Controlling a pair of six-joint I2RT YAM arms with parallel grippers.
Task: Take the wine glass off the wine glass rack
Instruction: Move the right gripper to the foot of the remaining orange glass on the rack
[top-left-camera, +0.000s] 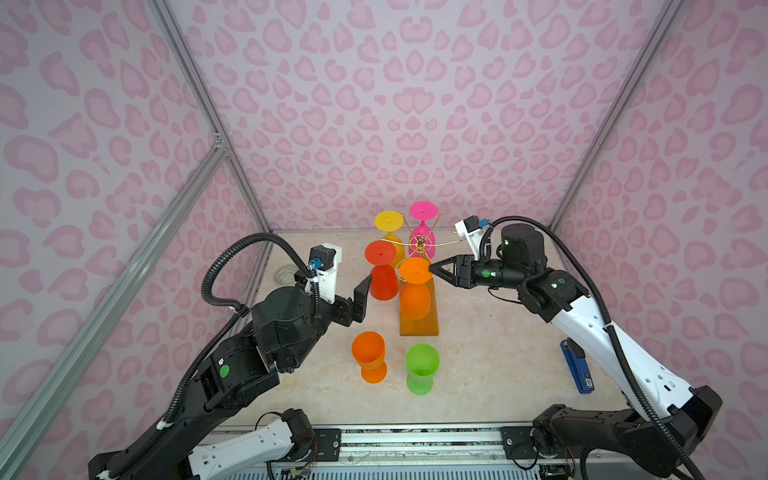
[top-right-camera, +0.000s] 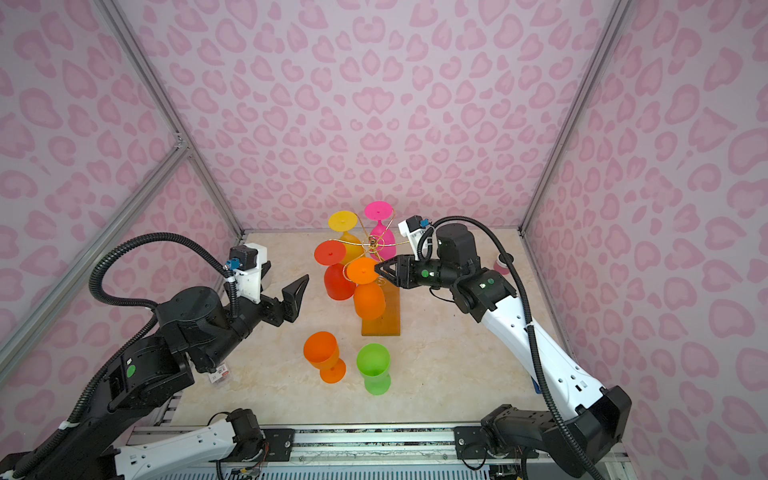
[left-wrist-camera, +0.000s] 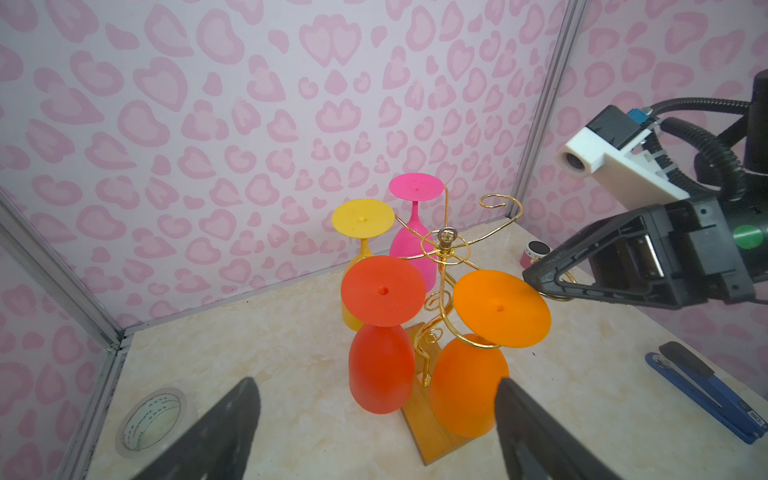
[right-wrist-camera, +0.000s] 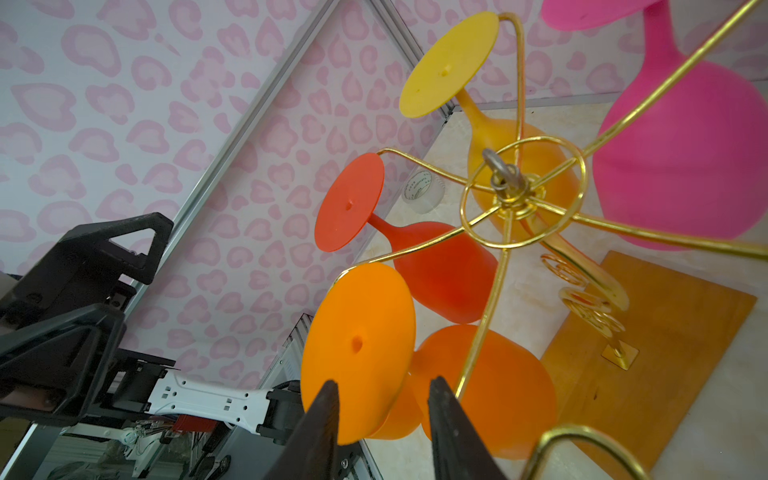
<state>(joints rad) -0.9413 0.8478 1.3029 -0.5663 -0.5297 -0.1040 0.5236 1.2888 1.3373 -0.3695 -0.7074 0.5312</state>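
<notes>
Next, my right gripper nudges toward my left gripper and closes on the rim of the orange wine glass's foot, which already lies between its open fingers.
The wine glass rack (top-left-camera: 419, 243) is gold wire on a wooden base (top-left-camera: 419, 328). Yellow, pink, red (top-left-camera: 380, 253) and orange wine glasses hang from it upside down. The orange wine glass (top-left-camera: 415, 270) hangs nearest the front. My right gripper (top-left-camera: 432, 268) is at its foot. In the right wrist view my right gripper (right-wrist-camera: 382, 386) is open, its fingers on either side of the rim of the orange foot (right-wrist-camera: 357, 345). My left gripper (top-left-camera: 363, 291) stands wide open just left of the red glass, apart from it. In the left wrist view my left gripper (left-wrist-camera: 376, 384) holds nothing.
An orange glass (top-left-camera: 369, 357) and a green glass (top-left-camera: 422, 368) stand upright on the table in front of the rack. A blue hand tool (top-left-camera: 575, 368) lies under the right arm. A tape roll (left-wrist-camera: 153, 419) sits at the back left, a small pink pot (left-wrist-camera: 536, 253) at the back right.
</notes>
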